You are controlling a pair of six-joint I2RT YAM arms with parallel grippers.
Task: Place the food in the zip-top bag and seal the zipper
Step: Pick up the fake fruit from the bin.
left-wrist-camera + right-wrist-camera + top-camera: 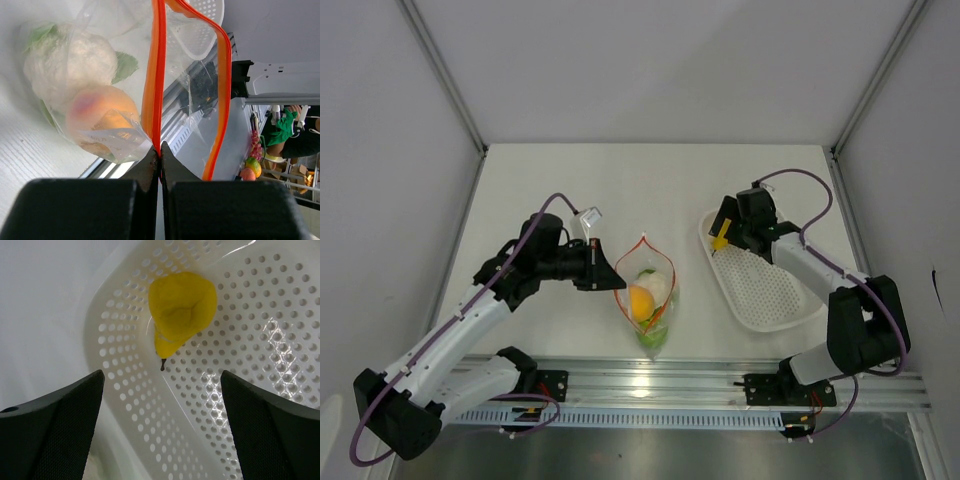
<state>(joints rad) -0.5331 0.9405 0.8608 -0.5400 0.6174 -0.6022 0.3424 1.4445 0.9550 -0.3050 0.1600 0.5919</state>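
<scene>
My right gripper lowers its open fingers to either side of the yellow pear's round body next and closes, as it lies below, still beyond the fingers.
The clear zip-top bag lies at the table's middle with its mouth open, holding an orange fruit, a whitish piece and green pieces. My left gripper is shut on the red-orange zipper at the bag's left rim. In the left wrist view the orange fruit and whitish piece show through the plastic. The yellow pear lies in the white basket's far corner. My right gripper is open just above the pear, empty.
The white perforated basket sits at the right, otherwise without contents. A metal rail runs along the near table edge. White walls close in the left, right and back.
</scene>
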